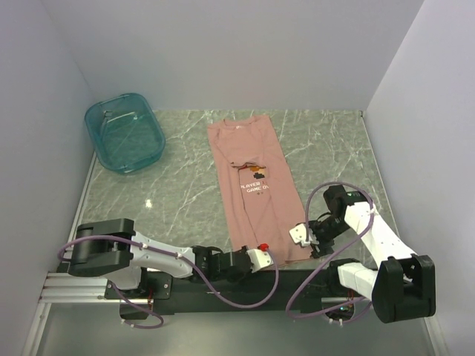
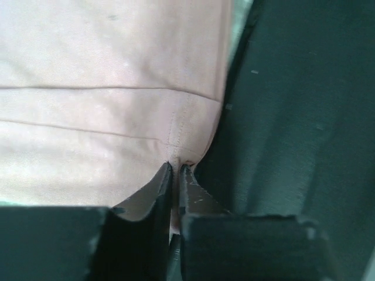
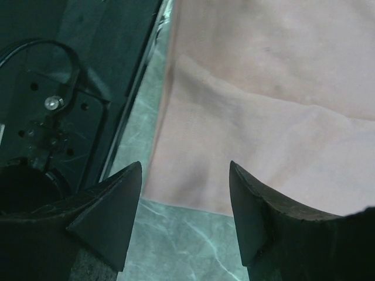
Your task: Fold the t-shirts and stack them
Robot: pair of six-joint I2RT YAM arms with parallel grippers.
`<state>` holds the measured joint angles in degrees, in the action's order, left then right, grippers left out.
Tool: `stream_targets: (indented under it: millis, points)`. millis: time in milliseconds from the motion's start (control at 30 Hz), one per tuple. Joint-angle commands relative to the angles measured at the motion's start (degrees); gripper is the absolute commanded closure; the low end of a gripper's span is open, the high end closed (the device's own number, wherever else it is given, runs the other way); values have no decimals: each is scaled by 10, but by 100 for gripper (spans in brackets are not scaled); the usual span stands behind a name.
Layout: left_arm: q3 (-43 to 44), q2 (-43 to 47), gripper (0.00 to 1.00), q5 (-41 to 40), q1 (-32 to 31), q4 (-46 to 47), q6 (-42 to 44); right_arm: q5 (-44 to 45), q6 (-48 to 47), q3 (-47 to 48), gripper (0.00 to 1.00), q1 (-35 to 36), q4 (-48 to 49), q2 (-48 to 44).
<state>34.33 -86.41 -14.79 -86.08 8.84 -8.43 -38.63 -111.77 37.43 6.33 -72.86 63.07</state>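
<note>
My left gripper should next lift the hem corner outward onto the t-shirt's upper chest past the graphic (image 1: 231, 153), which lies outward of it, and release, halving the long t-shirt.
The dusty-pink t-shirt (image 1: 256, 185) lies on the marble table as a long strip with its sides folded in, collar far, hem near; its chest graphic and white text face up. My left gripper (image 1: 261, 255) is shut on the near left hem corner; in the left wrist view the gripper (image 2: 174, 171) pinches the pink hem fabric (image 2: 117, 117). My right gripper (image 1: 300, 236) is open just beside the near right hem corner. In the right wrist view the gripper (image 3: 184, 175) is spread, with the t-shirt's edge (image 3: 263, 117) between and beyond its tips.
A translucent teal plastic tub (image 1: 124, 131) stands at the far left of the table (image 1: 334, 148). White walls close in the left, back and right. The black base rail (image 1: 245, 293) runs along the near edge, also seen in the right wrist view (image 3: 70, 70).
</note>
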Motion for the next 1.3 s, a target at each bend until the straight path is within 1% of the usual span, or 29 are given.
stream_targets:
  millis: [0, 33, 67, 233, 367, 500, 600, 700, 733, 800, 833, 900, 933, 967, 1067, 1133, 1167, 1233, 1267]
  points:
    - [9, 0, 94, -44, 10, -1, 18, 28, -32, -21, 33, 10, -15, -15]
    - [8, 3, 98, -41, 10, 1, 21, 33, -27, -24, 34, 13, -10, -15]
    - [10, 9, 99, -39, 10, 6, 21, 37, -26, -30, 34, 15, -4, -15]
    - [9, 26, 99, -31, 11, 18, 16, 70, -11, -48, 39, 26, 46, -12]
    - [12, 39, 99, -25, 14, 27, 4, 87, 2, -71, 43, 62, 75, -12]
    - [14, 40, 99, -14, 16, 34, -3, 109, 61, -90, 46, 94, 152, -8]
    - [12, 37, 99, -3, 16, 39, -6, 108, 79, -84, 49, 105, 162, 0]
    - [6, 37, 99, 9, 18, 45, -12, 114, 91, -83, 55, 114, 167, 2]
    - [0, 38, 99, 12, 19, 48, -14, 115, 95, -83, 60, 120, 168, 2]
    - [-5, 43, 99, 19, 22, 57, -21, 121, 110, -82, 67, 127, 173, 4]
    - [-13, 48, 99, 26, 28, 60, -23, 122, 117, -82, 74, 133, 175, 4]
    - [-20, 53, 99, 34, 35, 71, -30, 122, 132, -81, 83, 136, 179, 6]
    - [-23, 55, 99, 41, 38, 74, -33, 119, 136, -81, 95, 137, 180, 6]
    - [-29, 59, 99, 44, 41, 78, -34, 117, 139, -81, 100, 137, 181, 7]
    - [-36, 63, 99, 60, 48, 86, -40, 107, 156, -76, 100, 137, 180, 9]
    - [-37, 64, 99, 67, 53, 86, -40, 89, 176, -62, 100, 138, 163, 8]
    - [-39, 68, 99, 77, 56, 88, -40, 80, 189, -38, 100, 136, 155, 12]
    - [-43, 77, 99, 92, 71, 95, -40, 55, 190, -6, 100, 123, 101, 17]
    - [-44, 88, 99, 105, 80, 98, -39, 18, 190, 28, 100, 116, 86, 21]
